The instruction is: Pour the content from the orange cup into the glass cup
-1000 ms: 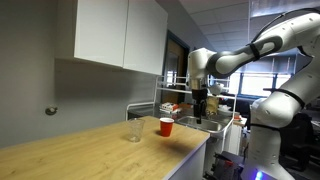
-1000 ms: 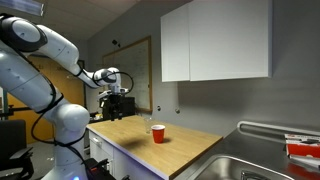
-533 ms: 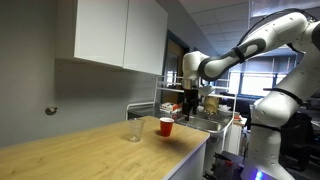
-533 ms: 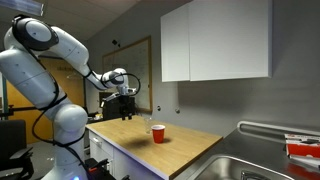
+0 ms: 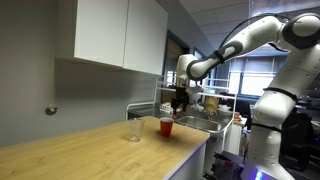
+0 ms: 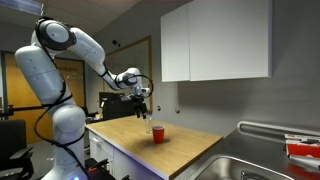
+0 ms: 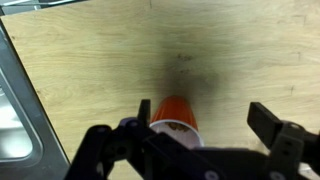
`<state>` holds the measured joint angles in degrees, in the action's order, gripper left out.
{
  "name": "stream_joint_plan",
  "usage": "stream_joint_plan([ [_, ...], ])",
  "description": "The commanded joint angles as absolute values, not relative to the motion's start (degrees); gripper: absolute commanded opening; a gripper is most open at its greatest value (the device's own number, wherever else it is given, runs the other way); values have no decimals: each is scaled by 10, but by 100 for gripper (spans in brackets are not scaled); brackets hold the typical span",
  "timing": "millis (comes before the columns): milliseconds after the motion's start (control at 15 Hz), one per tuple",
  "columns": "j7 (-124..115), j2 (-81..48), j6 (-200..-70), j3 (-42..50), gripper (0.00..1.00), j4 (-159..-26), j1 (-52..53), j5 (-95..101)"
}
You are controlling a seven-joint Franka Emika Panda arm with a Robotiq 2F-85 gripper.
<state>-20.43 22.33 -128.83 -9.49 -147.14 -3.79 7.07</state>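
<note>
My gripper should next move down and reach out to the orange cup's sink-side (image 5: 171, 122) (image 7: 155, 125), which is below and outward of the fingers, because the orange cup's open rim has room for one finger.
The orange cup (image 5: 166, 126) stands upright on the wooden counter (image 5: 90, 150); it also shows in an exterior view (image 6: 157, 134) and in the wrist view (image 7: 176, 115), with something brownish inside. The glass cup (image 5: 134, 130) stands a little apart beside it, and shows dimly just behind the orange cup in an exterior view (image 6: 151, 127). It is out of the wrist view. My gripper (image 5: 179, 101) (image 6: 140, 101) hangs open higher than the orange cup, off to the robot's side of it. In the wrist view the fingers (image 7: 205, 118) are spread wide, the cup near one finger, not touched.
A sink (image 6: 262, 168) with a dish rack (image 5: 182, 112) lies past the counter's end. White wall cabinets (image 5: 118, 32) hang above the counter. The counter's front edge (image 6: 130, 160) drops off toward the robot base.
The arm has swung across the counter toward the cups; the open gripper has come from beside the counter's end to just short of the orange cup, still above and to one side of it. The cups have not moved.
</note>
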Motion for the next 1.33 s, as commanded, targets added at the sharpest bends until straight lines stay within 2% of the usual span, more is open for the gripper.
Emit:
stream_joint_plan([
  [0,-202,141,-1311,-66,100,-1410,-52,81],
  [933,-146,-77,-1344,33,100,-1281,-56,34],
  [1000,-141,-88,-1351,36,82,-1279,-56,27],
  [1267,-126,-112,-1353,41,50,-1272,-53,11],
])
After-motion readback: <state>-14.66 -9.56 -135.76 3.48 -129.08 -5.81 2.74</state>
